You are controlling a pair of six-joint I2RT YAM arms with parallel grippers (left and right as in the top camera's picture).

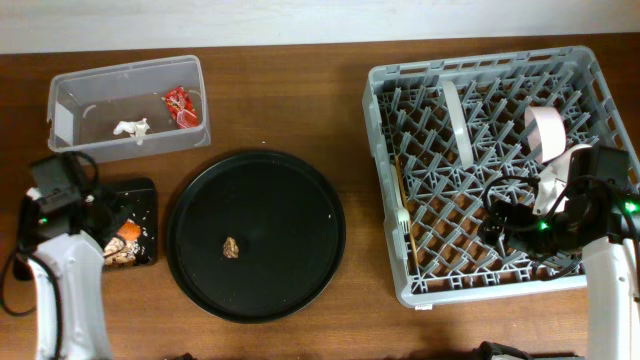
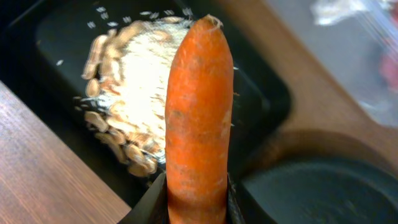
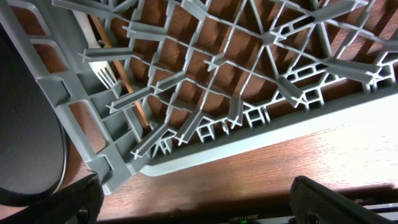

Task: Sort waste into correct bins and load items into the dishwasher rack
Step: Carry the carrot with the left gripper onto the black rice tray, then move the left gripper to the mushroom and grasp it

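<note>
My left gripper should next lower the orange carrot [image 1: 127, 234] into the shallow black tray [image 1: 146, 190] until the carrot touches the shells and rice.
My left gripper [image 2: 198, 198] is shut on the orange carrot [image 2: 199, 106] and holds it over the shallow black tray [image 2: 56, 37], which has pale rice crumbs [image 2: 134, 99] in it. Overhead, the carrot [image 1: 127, 234] lies at this tray [image 1: 146, 190]. The clear tub [image 1: 75, 95] holds the red wrapper [image 1: 182, 104] and the white paper scrap [image 1: 130, 128]. The small brown lump [image 1: 231, 246] lies on the round black serving tray [image 1: 300, 190]. The grey dishwasher rack [image 1: 400, 75] holds the plate [image 1: 456, 118], the bowl [image 1: 546, 132], the fork [image 3: 107, 76] and the chopstick [image 3: 115, 53]. My right gripper [image 3: 199, 202] is open and empty above the rack's front part.
The round black serving tray sits between the black tray and the rack. Bare wooden table [image 1: 290, 80] lies behind it and along the front edge. My right arm [image 1: 610, 270] reaches over the rack's front right corner. I cannot make out the cups.
</note>
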